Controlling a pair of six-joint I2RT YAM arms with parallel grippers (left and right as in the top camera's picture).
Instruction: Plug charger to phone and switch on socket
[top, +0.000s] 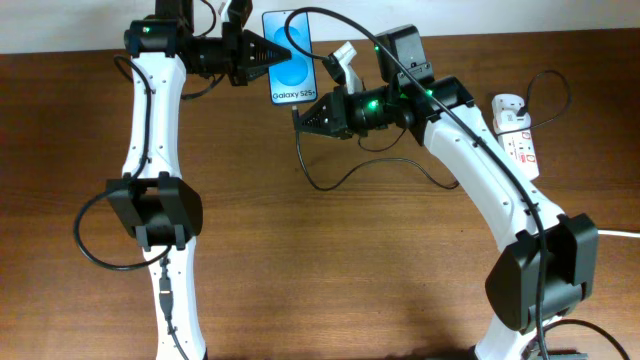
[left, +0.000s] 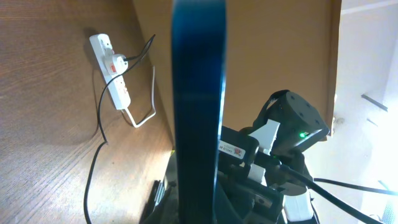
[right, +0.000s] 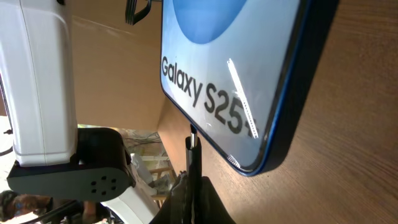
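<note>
The charger's black connector goes back and down in my right gripper next, to bare tabletop clear of the cable loop (top: 372, 240), for release there.
The phone (top: 291, 55) has a bright blue screen with "Galaxy S25+" text. My left gripper (top: 268, 54) is shut on its left edge and holds it at the table's far side. In the left wrist view the phone (left: 198, 93) shows edge-on. My right gripper (top: 303, 116) is shut on the charger's black connector tip (right: 193, 144). The tip touches the phone's bottom edge (right: 249, 93) in the right wrist view. The thin black cable (top: 350, 180) loops on the table. The white socket (top: 517, 135) lies at the right, with a white plug in it and a black cable running from the plug, also in the left wrist view (left: 111, 68).
A black camera sits on my right arm. The socket's white cord (top: 618, 234) runs off the right edge. A pale wall edges the table's far side. Thick black base cables (top: 95, 235) curl beside my right arm.
</note>
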